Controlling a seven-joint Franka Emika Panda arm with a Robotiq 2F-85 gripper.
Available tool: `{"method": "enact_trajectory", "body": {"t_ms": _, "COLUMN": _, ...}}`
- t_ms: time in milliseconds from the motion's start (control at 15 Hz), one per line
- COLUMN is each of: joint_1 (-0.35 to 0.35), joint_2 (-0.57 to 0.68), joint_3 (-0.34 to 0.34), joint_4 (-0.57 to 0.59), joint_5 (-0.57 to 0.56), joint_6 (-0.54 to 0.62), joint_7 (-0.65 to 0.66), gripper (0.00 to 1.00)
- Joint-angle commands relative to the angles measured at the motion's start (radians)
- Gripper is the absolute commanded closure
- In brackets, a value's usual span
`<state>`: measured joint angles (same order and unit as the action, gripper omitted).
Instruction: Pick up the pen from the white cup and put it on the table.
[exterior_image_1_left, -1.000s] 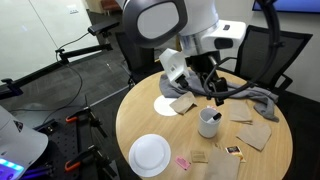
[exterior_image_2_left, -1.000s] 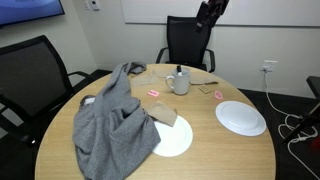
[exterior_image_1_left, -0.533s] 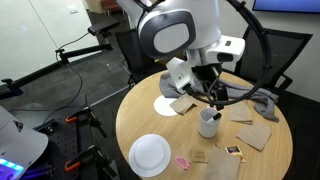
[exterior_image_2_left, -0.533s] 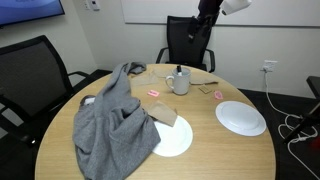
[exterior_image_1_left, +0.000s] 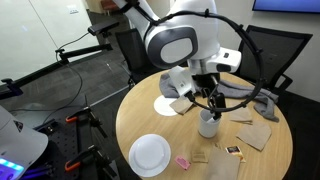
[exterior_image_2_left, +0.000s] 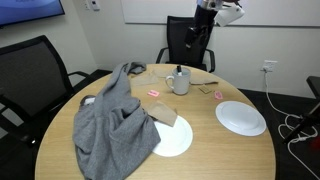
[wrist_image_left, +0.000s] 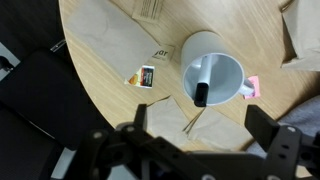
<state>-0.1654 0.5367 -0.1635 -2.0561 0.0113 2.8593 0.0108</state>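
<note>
My gripper will next go down until its open fingers are on both sides of the pen's dark end, then close, because that end sticks up at the cup's rim.
The white cup (wrist_image_left: 213, 75) stands upright on the light wooden table (wrist_image_left: 100, 95), directly below my gripper (wrist_image_left: 200, 125). The pen (wrist_image_left: 199, 85) leans inside the cup, its dark end sticking up at the rim nearest me. My gripper is open and empty, with its two dark fingers spread on either side above the cup and not touching it. In both exterior views the gripper (exterior_image_1_left: 212, 98) hangs above the cup (exterior_image_1_left: 208, 124) (exterior_image_2_left: 180, 82) on the table (exterior_image_1_left: 140, 125) (exterior_image_2_left: 215, 150). The pen tip shows just above the cup (exterior_image_2_left: 179, 69).
Two white plates (exterior_image_1_left: 150, 154) (exterior_image_1_left: 167, 104) lie on the table. A grey cloth (exterior_image_2_left: 115, 125) covers one side. Brown paper napkins (wrist_image_left: 110, 40) (exterior_image_1_left: 255, 135), a small packet (wrist_image_left: 146, 75) and a pink item (wrist_image_left: 252, 88) lie around the cup. Black chairs (exterior_image_2_left: 187, 45) ring the table.
The arm has come down toward the cup, so the gripper now hangs lower above it. The cup and pen have not moved. The gripper stays open.
</note>
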Motion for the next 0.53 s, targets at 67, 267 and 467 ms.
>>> {"method": "enact_trajectory", "body": {"t_ms": 67, "joint_1": -0.001, "joint_2": -0.001, "joint_3": 0.001, "joint_4": 0.001, "joint_5": -0.004, "joint_6": -0.003, "joint_7": 0.004, "gripper": 0.00}}
{"method": "enact_trajectory", "body": {"t_ms": 267, "joint_1": -0.007, "joint_2": 0.024, "joint_3": 0.004, "joint_4": 0.020, "joint_5": 0.005, "joint_6": 0.013, "joint_7": 0.007, "gripper": 0.00}}
{"method": "enact_trajectory", "body": {"t_ms": 467, "joint_1": 0.004, "joint_2": 0.070, "joint_3": -0.001, "joint_4": 0.044, "joint_5": 0.001, "joint_6": 0.049, "joint_7": 0.021, "gripper": 0.00}}
